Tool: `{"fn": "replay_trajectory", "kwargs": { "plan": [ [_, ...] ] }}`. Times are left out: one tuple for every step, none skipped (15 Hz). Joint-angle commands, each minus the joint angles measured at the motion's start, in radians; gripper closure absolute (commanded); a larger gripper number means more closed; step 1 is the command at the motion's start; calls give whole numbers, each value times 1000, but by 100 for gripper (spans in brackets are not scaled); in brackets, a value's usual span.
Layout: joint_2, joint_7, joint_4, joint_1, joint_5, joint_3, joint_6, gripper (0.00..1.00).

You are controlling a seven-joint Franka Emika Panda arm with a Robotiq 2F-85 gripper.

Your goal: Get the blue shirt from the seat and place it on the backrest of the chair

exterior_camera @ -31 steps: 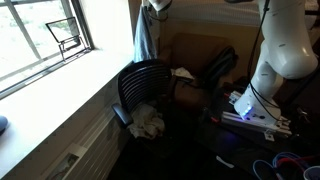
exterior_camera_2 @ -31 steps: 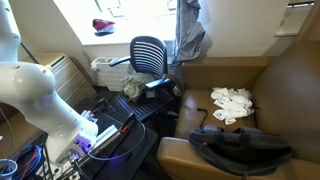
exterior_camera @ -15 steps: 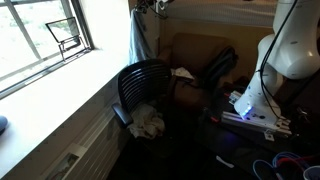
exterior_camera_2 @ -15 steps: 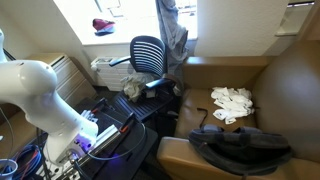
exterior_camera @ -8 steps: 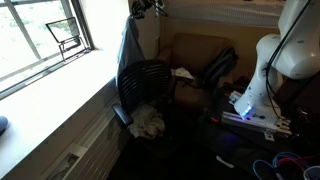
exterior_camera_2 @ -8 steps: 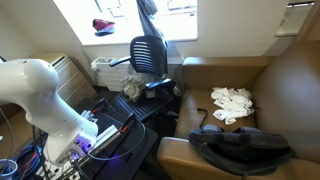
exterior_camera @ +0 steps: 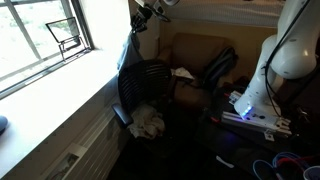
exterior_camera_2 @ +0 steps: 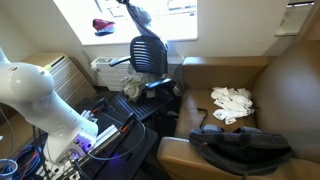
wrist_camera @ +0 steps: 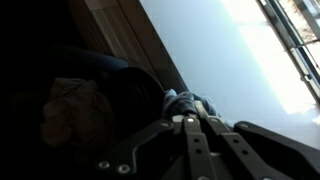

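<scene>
Next, my gripper lowers over the backrest's top edge toward the seat side and releases the cloth, since the blue shirt's lower end hangs on the window side.
My gripper is high above the black mesh office chair and is shut on the blue shirt. The shirt hangs down from it, and its lower end reaches the top of the backrest on the window side. In an exterior view the shirt hangs just over the backrest. In the wrist view the closed fingers pinch the bunched blue cloth above the dark chair. A pale crumpled cloth lies on the seat.
A brown sofa holds white cloths and a black bag. The window sill runs beside the chair. The robot base and cables stand near the sofa.
The gripper has carried the hanging shirt sideways toward the window, from beside the chair to over its backrest. The shirt now hangs lower against the backrest top.
</scene>
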Motion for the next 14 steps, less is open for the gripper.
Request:
{"fn": "replay_trajectory", "kwargs": {
  "plan": [
    [-56, 1, -51, -107, -71, 125, -177, 99],
    [-61, 0, -54, -124, -92, 142, -228, 99],
    [-63, -10, -54, -140, -112, 155, -279, 99],
    [-61, -1, -52, -151, -165, 161, -296, 99],
    [-21, 6, -21, -156, -124, 180, -237, 96],
    [-23, 5, -21, -164, -148, 183, -258, 96],
    [-23, 5, -22, -168, -156, 185, -264, 96],
    [-23, 5, -22, -171, -158, 185, -267, 96],
    [-23, 5, -22, -172, -159, 186, -268, 99],
    [-16, 20, -31, -171, -187, 189, -306, 99],
    [-14, 19, -57, -176, -203, 197, -381, 99],
    [-17, 2, -89, -180, -196, 205, -403, 99],
    [-15, -10, -114, -185, -191, 210, -440, 99],
    [0, -10, -126, -191, -198, 211, -477, 99]
  ]
}}
